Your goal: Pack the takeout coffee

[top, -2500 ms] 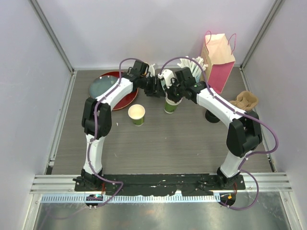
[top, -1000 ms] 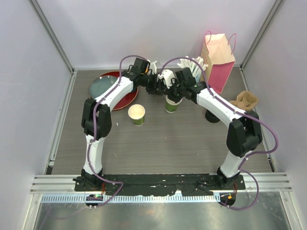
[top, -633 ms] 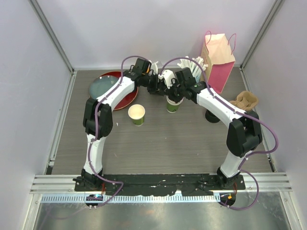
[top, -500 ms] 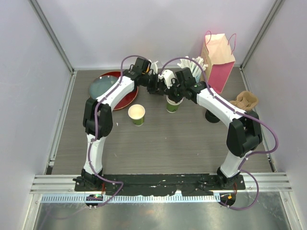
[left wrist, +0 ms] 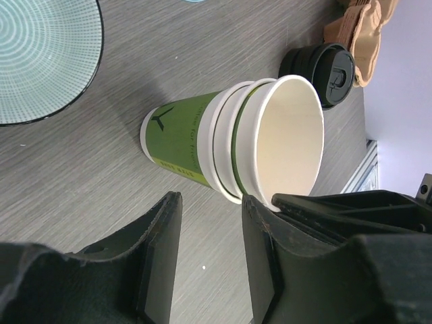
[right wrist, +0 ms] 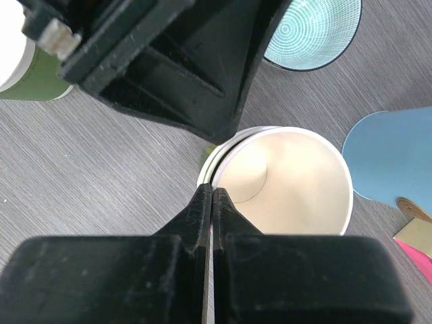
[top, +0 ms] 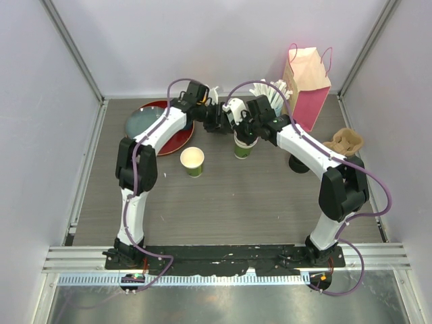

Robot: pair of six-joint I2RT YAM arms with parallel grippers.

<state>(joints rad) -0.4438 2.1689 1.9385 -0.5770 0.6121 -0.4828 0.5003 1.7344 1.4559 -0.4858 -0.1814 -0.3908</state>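
Next, my right gripper rises, comes back and lowers to release the cup where free tabletop lies below and back of it, by the single cup (top: 192,160).
A stack of nested green paper cups (top: 241,147) stands mid-table. In the left wrist view the stack (left wrist: 192,138) lies just beyond my fingertips, with its cream mouth toward the right. My right gripper (right wrist: 211,194) is shut on the near rim of the top cup (right wrist: 297,182) of the stack. My left gripper (left wrist: 210,202) is open beside the stack's left side, with only bare table between its fingers. A single green cup (top: 192,160) stands apart to the left. A small stack of black lids (left wrist: 322,64) lies at the right.
A red tray (top: 177,140) holding a patterned bowl (top: 143,123) sits at the back left. A light-blue cup of white sticks (top: 270,96) and a pink paper bag (top: 307,81) stand at the back. A cardboard cup carrier (top: 344,142) rests at the right.
My left gripper's jaws have narrowed a little while staying beside the stack. The right gripper has kept its hold on the rim. The stacked cups have moved slightly to the right.
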